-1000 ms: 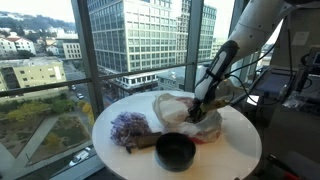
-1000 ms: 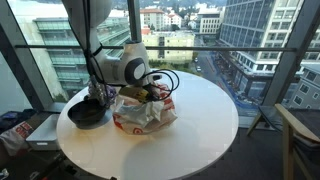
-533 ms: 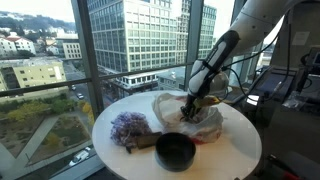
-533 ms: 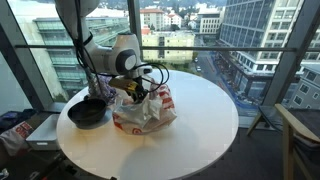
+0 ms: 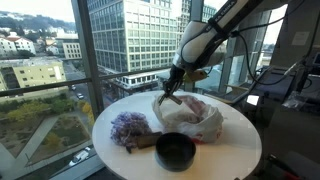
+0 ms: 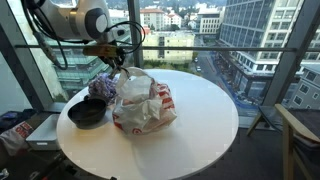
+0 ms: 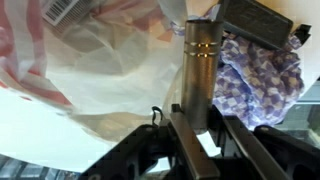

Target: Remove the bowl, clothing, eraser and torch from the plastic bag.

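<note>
My gripper moves away from the bag and down over the bowl to release the torch next, since the black bowl (image 5: 175, 150) stands open outside the plastic bag (image 5: 196, 120).
My gripper (image 5: 174, 84) (image 6: 114, 58) hangs above the white and red plastic bag (image 5: 196, 120) (image 6: 145, 104), over its edge nearest the cloth. In the wrist view the fingers (image 7: 200, 128) are shut on a metal cylindrical torch (image 7: 200, 65), which points down from the jaws (image 5: 168, 98). The black bowl (image 5: 175, 150) (image 6: 86, 113) stands on the table outside the bag. The purple checked clothing (image 5: 128, 126) (image 6: 101, 86) (image 7: 262, 78) lies next to it. A dark block, the eraser (image 7: 256, 18) (image 5: 146, 141), rests at the cloth's edge.
The round white table (image 5: 240, 150) (image 6: 200, 130) stands against tall windows. Cables and equipment (image 5: 290, 80) sit behind the table on the arm's side. A chair corner (image 6: 300, 130) shows at one edge.
My gripper has risen out of the bag with the torch in its fingers and swung toward the cloth and bowl side. The bag has stayed standing on the table.
</note>
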Robot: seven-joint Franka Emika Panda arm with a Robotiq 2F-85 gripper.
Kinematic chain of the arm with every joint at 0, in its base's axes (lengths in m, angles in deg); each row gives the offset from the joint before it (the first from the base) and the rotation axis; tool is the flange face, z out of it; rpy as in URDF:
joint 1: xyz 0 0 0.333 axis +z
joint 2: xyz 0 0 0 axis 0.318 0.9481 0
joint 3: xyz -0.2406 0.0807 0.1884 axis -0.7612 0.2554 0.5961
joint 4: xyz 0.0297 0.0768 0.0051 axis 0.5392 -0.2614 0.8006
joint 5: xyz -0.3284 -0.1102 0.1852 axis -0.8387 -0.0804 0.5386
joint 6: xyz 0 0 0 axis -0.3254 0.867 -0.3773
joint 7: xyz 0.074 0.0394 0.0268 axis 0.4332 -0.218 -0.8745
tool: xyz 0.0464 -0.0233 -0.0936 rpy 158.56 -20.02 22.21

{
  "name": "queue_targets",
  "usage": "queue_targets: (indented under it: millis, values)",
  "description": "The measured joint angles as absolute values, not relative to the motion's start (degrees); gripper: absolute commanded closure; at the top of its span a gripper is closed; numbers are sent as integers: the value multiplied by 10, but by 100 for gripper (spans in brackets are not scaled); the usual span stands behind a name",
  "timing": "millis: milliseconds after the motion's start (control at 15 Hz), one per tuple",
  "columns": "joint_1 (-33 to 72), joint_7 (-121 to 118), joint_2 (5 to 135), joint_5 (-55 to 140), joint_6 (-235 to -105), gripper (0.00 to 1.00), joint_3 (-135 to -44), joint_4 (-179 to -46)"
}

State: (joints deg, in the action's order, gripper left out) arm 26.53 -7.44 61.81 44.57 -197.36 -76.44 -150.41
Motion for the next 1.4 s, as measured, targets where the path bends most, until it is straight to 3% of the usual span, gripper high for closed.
queue_targets:
  millis: [333, 733, 1400]
  values:
    - [280, -204, 582, 515, -1951, 88, -693, -1522]
    - [293, -319, 620, 533, -1941, 89, -668, -1548]
    - [301, -376, 704, 297, -1929, 88, -671, -1540]
